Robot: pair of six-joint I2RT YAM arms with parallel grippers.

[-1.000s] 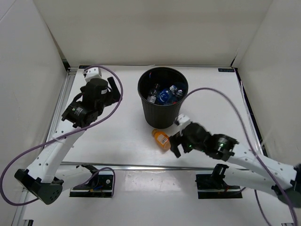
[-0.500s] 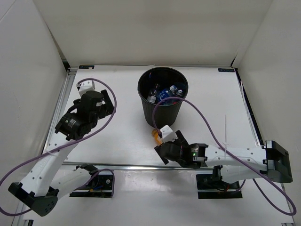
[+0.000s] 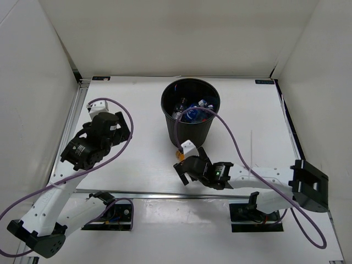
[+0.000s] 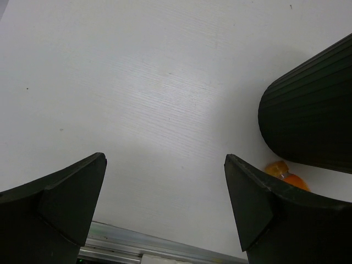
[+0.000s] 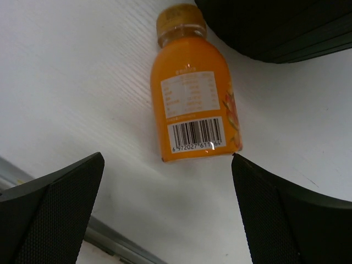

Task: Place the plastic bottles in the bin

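I need to lower my right gripper next and ease it outward onto the orange bottle's base end, as its open fingers are above and short of it.
The stubby orange bottle (image 5: 192, 104) lies on its side on the white table, cap toward the black bin (image 3: 190, 135). In the top view only its cap end (image 3: 179, 155) shows from under my right gripper (image 3: 185, 166). My right gripper (image 5: 168, 158) is open and hovers just over the bottle's base end, jaws wide, touching nothing. Several bottles (image 3: 191, 110) with blue labels lie inside the bin. My left gripper (image 3: 120, 125) is open and empty, well left of the bin; its wrist view (image 4: 165, 158) shows the bin's wall (image 4: 313, 121) and the orange bottle (image 4: 286, 173).
White walls enclose the table at the back and both sides. A metal rail (image 3: 165, 194) runs along the table's near edge, close below the right gripper. Purple cables (image 3: 231, 137) loop over both arms.
My right gripper has swung left and down until it covers the orange bottle in the top view. My left arm has drawn back a little toward the near left. The bottle has not moved.
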